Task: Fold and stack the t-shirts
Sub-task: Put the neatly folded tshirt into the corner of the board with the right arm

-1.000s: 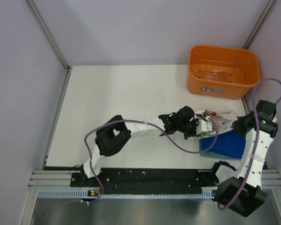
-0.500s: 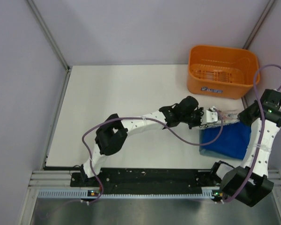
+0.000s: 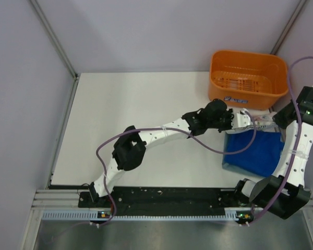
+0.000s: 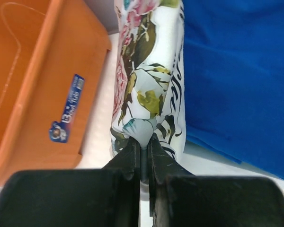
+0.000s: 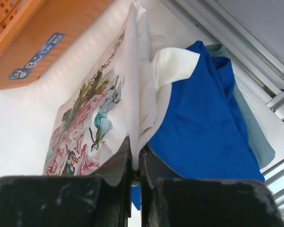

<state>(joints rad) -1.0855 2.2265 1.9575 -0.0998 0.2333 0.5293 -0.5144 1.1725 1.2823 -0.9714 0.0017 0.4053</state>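
Note:
I will move my left gripper back and down over the folded blue t-shirt's near part and release the floral end, since that shirt lies flat for stacking.
The white floral t-shirt [image 3: 255,121] hangs stretched between my two grippers, just in front of the orange basket. My left gripper [image 3: 239,119] is shut on its left end; the pink roses and dark lettering show in the left wrist view [image 4: 149,80]. My right gripper [image 3: 277,121] is shut on its right end, where the cloth is bunched [image 5: 132,109]. The blue t-shirt [image 3: 255,152] lies folded on the table at the right, below the held shirt. It also shows in the left wrist view [image 4: 236,71] and in the right wrist view [image 5: 203,123].
The orange plastic basket [image 3: 248,78] stands at the back right, close behind the held shirt, with a blue label on its front [image 4: 66,109]. A purple cable [image 3: 219,151] loops from the left arm over the table. The metal rail [image 5: 274,99] borders the table's right edge.
Both grippers have moved away from me toward the basket, carrying the floral shirt off the blue one. More of the blue shirt is uncovered now.

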